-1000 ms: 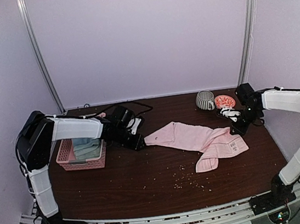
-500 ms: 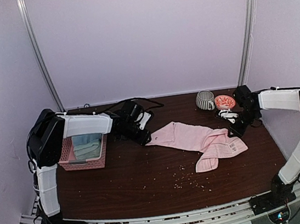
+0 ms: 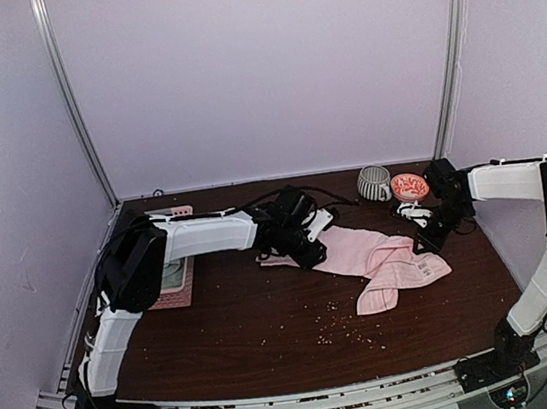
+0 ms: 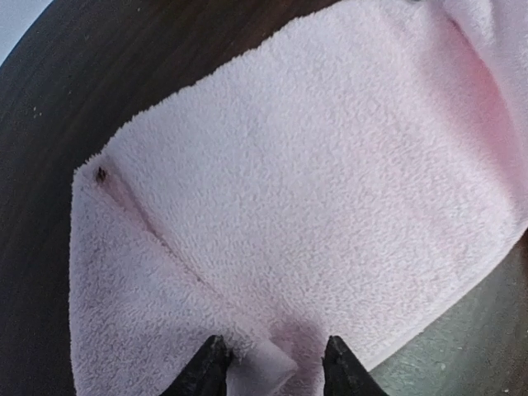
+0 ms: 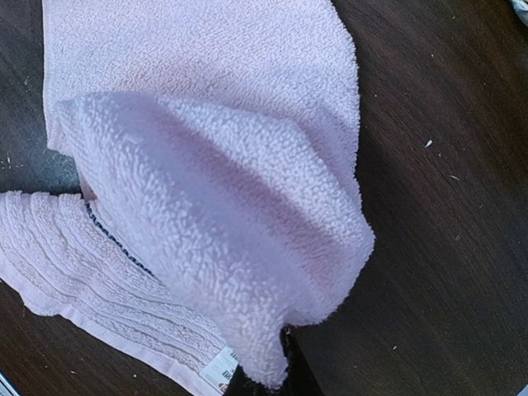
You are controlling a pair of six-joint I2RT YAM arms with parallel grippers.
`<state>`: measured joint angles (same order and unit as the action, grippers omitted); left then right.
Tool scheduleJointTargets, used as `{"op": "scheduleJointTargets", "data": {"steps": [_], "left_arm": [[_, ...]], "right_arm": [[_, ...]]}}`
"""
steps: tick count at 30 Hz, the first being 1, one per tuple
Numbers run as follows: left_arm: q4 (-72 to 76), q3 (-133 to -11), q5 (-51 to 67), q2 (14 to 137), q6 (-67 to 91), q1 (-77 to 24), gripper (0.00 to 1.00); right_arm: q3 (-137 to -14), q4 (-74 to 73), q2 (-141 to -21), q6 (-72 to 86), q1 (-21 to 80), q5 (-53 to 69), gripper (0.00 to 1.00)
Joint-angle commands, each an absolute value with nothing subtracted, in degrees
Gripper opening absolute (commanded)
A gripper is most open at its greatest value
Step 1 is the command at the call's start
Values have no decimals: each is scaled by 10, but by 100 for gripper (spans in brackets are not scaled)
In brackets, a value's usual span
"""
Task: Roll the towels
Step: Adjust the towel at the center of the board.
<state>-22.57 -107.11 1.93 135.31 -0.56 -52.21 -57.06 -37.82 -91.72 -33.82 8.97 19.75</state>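
Next, my left gripper closes low on the small raised fold between its fingers.
A light pink towel [image 3: 366, 253] lies crumpled across the middle of the dark table, its labelled right end folded over. My left gripper [image 3: 303, 249] is at its left end. In the left wrist view the gripper [image 4: 274, 351] stands open on the terry, and a small fold of the pink towel [image 4: 313, 190] lies between the fingertips [image 4: 208, 363]. My right gripper [image 3: 427, 238] is at the towel's right end. In the right wrist view it [image 5: 276, 378] is shut on a lifted bunch of the pink towel [image 5: 214, 214].
A pink basket [image 3: 177, 296] sits at the left, mostly hidden under my left arm. A striped mug [image 3: 374, 183] and a red bowl [image 3: 410, 185] stand at the back right, close to my right arm. Crumbs [image 3: 342, 329] dot the front of the table.
My left arm has swung right, from beside the basket to the towel's left end. The right gripper has stayed shut at the right end, barely shifting.
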Motion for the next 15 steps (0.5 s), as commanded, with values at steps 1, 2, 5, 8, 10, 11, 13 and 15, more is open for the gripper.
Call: {"op": "scheduleJointTargets", "data": {"steps": [1, 2, 5, 8, 10, 11, 13, 15], "left_arm": [[-254, -1098, -42, 1370, 4, -514, 39], [-253, -1096, -52, 1370, 4, -514, 38], [-250, -1092, -76, 1366, 6, -515, 25], [-237, -1077, -83, 1351, 13, -514, 12], [-231, -1068, -77, 1333, 17, -513, 5], [-230, -1065, -74, 1324, 20, -511, 3], [-233, -1057, -66, 1302, 25, -505, 0], [-234, -1041, -48, 1269, 32, -496, 0]], "right_arm": [[-576, -371, -924, -327, 89, 211, 4], [-576, -370, -924, -327, 89, 211, 4], [-574, -369, -926, -326, 89, 212, 4], [-576, -370, -927, -325, 89, 211, 4], [-576, -370, -927, -325, 89, 211, 4], [-576, -371, -927, -326, 89, 210, 4], [-578, -372, -927, -325, 88, 206, 4], [-581, -374, -923, -324, 85, 200, 3]]}}
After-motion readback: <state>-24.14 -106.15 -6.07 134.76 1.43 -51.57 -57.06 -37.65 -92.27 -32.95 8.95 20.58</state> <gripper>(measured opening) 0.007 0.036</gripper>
